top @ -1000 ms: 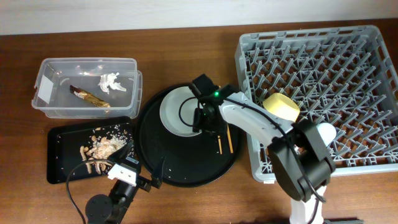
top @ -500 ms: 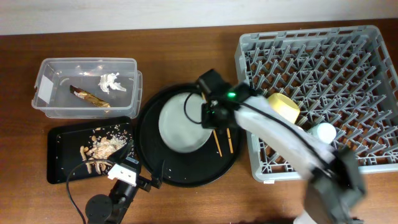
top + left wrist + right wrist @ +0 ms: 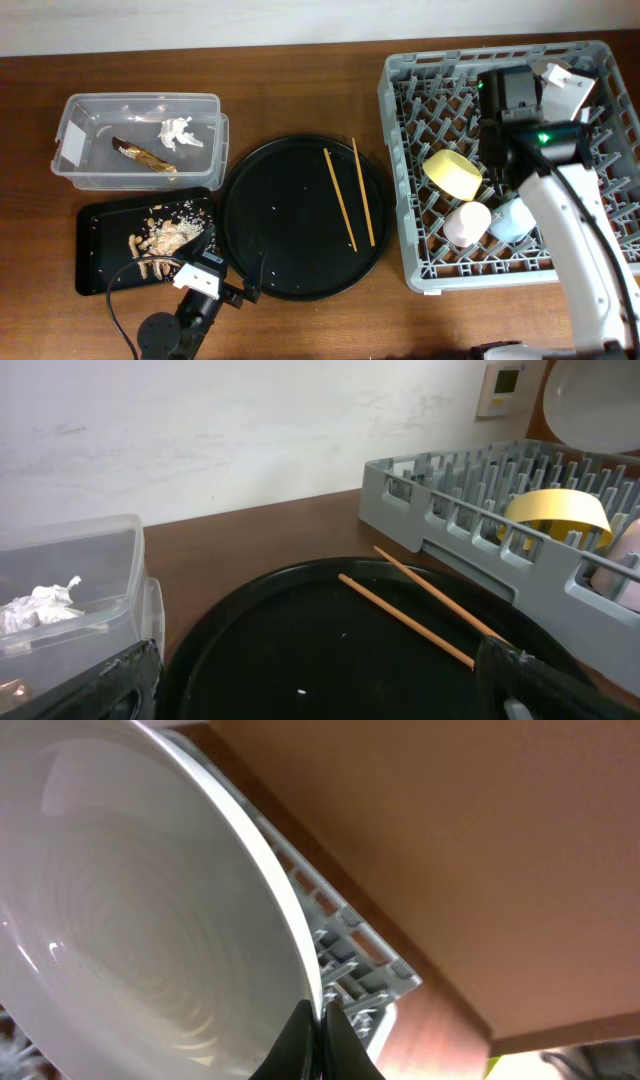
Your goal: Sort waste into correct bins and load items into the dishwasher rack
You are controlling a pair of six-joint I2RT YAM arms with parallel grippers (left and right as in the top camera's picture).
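Note:
My right gripper moves down toward the rack's wires beside the yellow bowl next and releases the plate's rim, because the grey plate still hangs on edge above the rack.
My right gripper [image 3: 540, 90] is shut on the rim of the grey plate [image 3: 566, 86] and holds it on edge over the far part of the dishwasher rack [image 3: 600, 262]. In the right wrist view the fingers [image 3: 320, 1020] pinch the plate [image 3: 150, 900] above the rack's corner [image 3: 355, 970]. The yellow bowl [image 3: 452, 172], pink cup [image 3: 467, 224] and light-blue cup [image 3: 512, 218] sit in the rack. Two chopsticks [image 3: 340, 200] lie on the round black tray [image 3: 270, 230]. My left gripper [image 3: 215, 275] is open and empty [image 3: 320, 695] at the tray's near-left edge.
The clear tub [image 3: 90, 110] at the far left holds the wrapper strip [image 3: 145, 155] and white tissue [image 3: 180, 132]. The shallow black tray [image 3: 100, 270] in front of it holds the food scraps [image 3: 160, 238]. A cable runs by the left arm's base.
My right gripper lifted the plate off the round tray and carried it right, over the rack's far side. The chopsticks and both cups now show fully.

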